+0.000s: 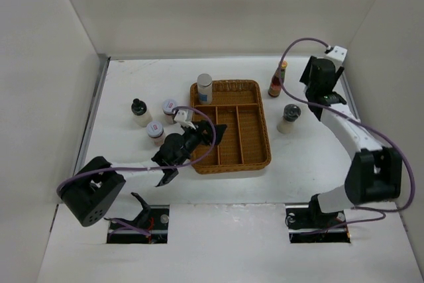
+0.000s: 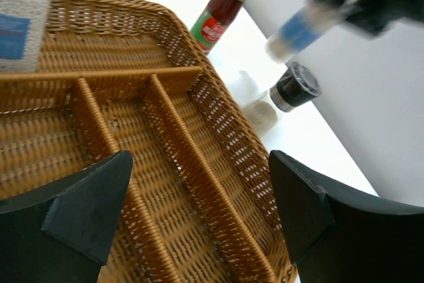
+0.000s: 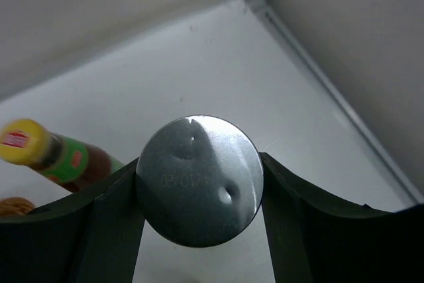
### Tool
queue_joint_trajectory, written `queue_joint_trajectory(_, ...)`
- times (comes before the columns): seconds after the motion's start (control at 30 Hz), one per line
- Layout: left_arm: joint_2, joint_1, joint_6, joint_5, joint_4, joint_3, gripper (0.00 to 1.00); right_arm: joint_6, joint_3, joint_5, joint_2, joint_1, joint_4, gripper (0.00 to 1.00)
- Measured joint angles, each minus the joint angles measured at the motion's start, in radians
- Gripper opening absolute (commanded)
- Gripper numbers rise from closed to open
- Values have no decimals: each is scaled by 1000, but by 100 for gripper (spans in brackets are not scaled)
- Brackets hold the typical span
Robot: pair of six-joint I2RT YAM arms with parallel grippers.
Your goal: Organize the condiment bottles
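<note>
The silver-topped shaker goes past the sauce bottle (image 1: 278,79) next in my right gripper, down into the empty end of the basket's back section. That end lies to its left in the top view.
My right gripper (image 1: 317,84) is shut on a silver-topped blue-white shaker (image 3: 199,180), held off the table at the back right; the shaker also shows tilted in the left wrist view (image 2: 301,31). The slim red sauce bottle (image 1: 278,79) stands just left of that gripper. A second blue-white shaker (image 1: 205,87) stands in the wicker basket's (image 1: 265,130) back left compartment. My left gripper (image 1: 213,134) is open and empty above the basket's long left compartments (image 2: 199,210). The grey-capped shaker (image 1: 289,118) stands right of the basket. The black-capped shaker (image 1: 140,112) and two brown jars (image 1: 169,109) (image 1: 155,132) stand left of it.
White walls close the table at the back and both sides. The back right corner seam (image 3: 265,4) is close behind my right gripper. The basket's dividers (image 2: 165,137) lie right under my left fingers.
</note>
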Motion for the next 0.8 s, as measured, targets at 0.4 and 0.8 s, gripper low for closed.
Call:
queue_joint_trajectory(0.4, -3, 36, -4, -7, 39, -35, 83, -106, 161, -11, -145, 360, 236, 52)
queue_joint_trajectory(0.8, -21, 43, -19, -7, 56, -57, 83, -33, 169, -197, 233, 396, 109, 52)
